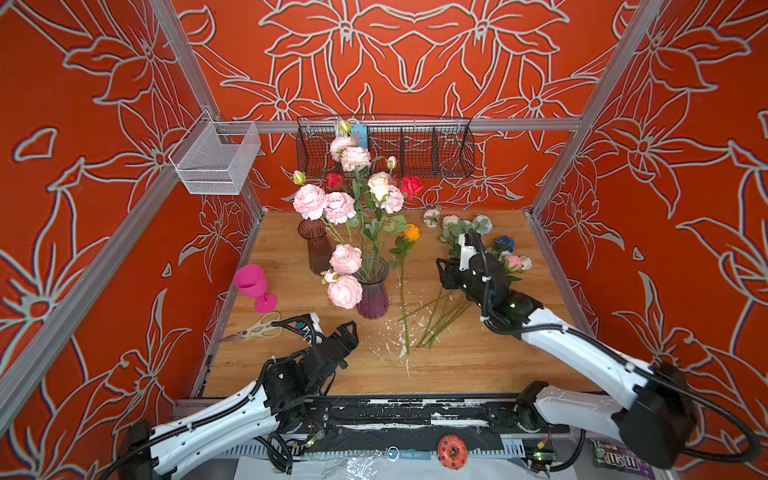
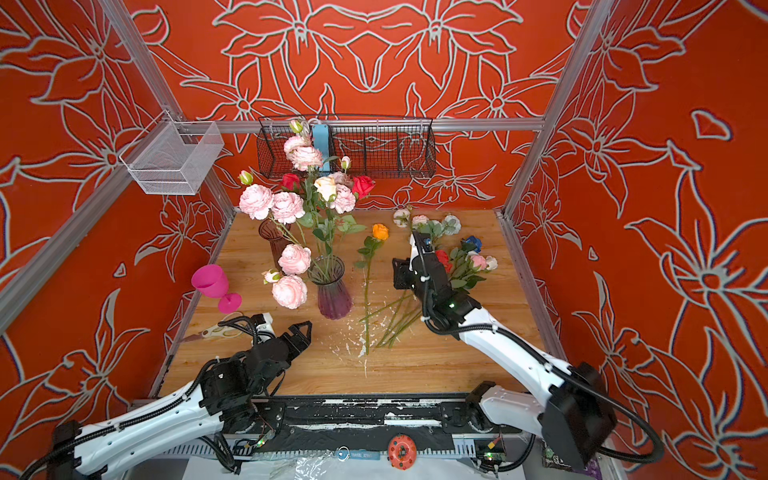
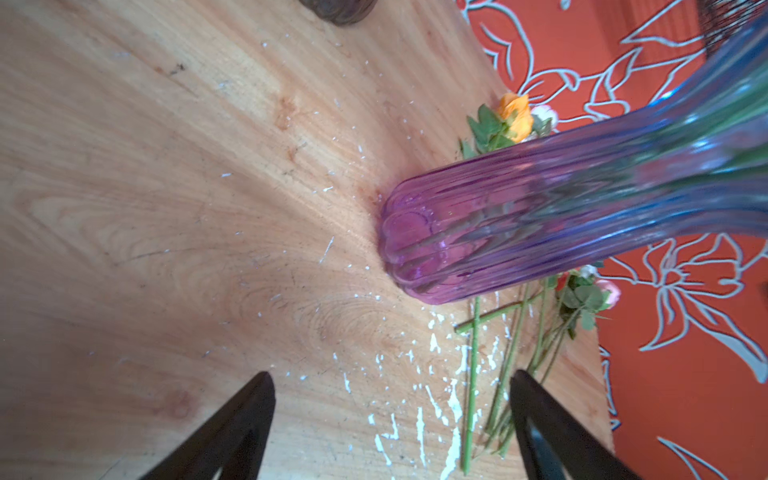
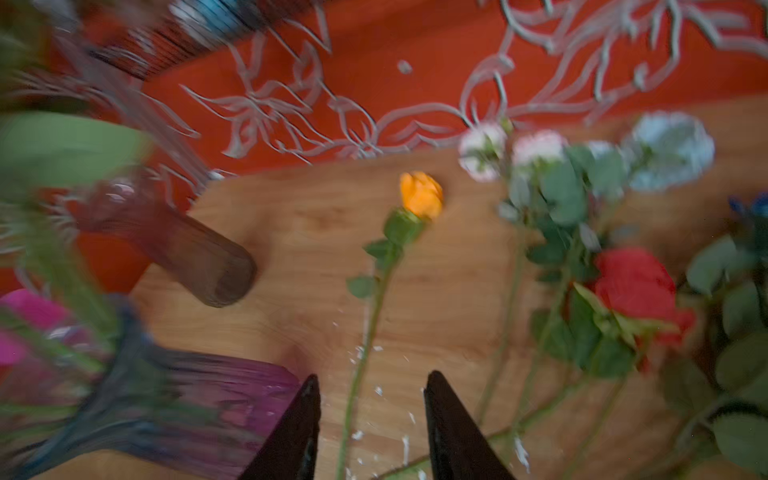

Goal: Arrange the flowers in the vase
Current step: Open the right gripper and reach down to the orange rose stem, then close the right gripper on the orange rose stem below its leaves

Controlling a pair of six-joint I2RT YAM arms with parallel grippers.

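Note:
Next, my right gripper moves toward the purple vase and down onto the orange rose's green stem (image 1: 401, 273) (image 4: 370, 324) beside its leaves, because this rose lies apart from the pile.
The purple glass vase (image 1: 372, 296) (image 2: 335, 297) (image 3: 490, 237) stands mid-table and holds several flowers (image 1: 340, 207) (image 2: 287, 206), mostly pale pink. An orange rose (image 1: 412, 232) (image 2: 380, 231) (image 4: 420, 194) lies loose to its right. Further right lies a pile of red, blue, pink and white flowers (image 1: 513, 262) (image 4: 636, 286). My right gripper (image 1: 443, 272) (image 2: 397, 271) (image 4: 372, 376) hovers open over the orange rose's stem, gripping nothing. Near the front, my left gripper (image 1: 348, 328) (image 2: 303, 329) (image 3: 390, 374) is wide open and empty, pointing at the vase's base.
A brown vase (image 1: 318, 249) stands behind the purple one. A pink goblet (image 1: 252, 282) and scissors (image 1: 259, 329) sit at the left edge. A black wire basket (image 1: 415, 145) and a white mesh basket (image 1: 216, 164) hang on the frame. White flecks litter the wooden table (image 1: 457, 365).

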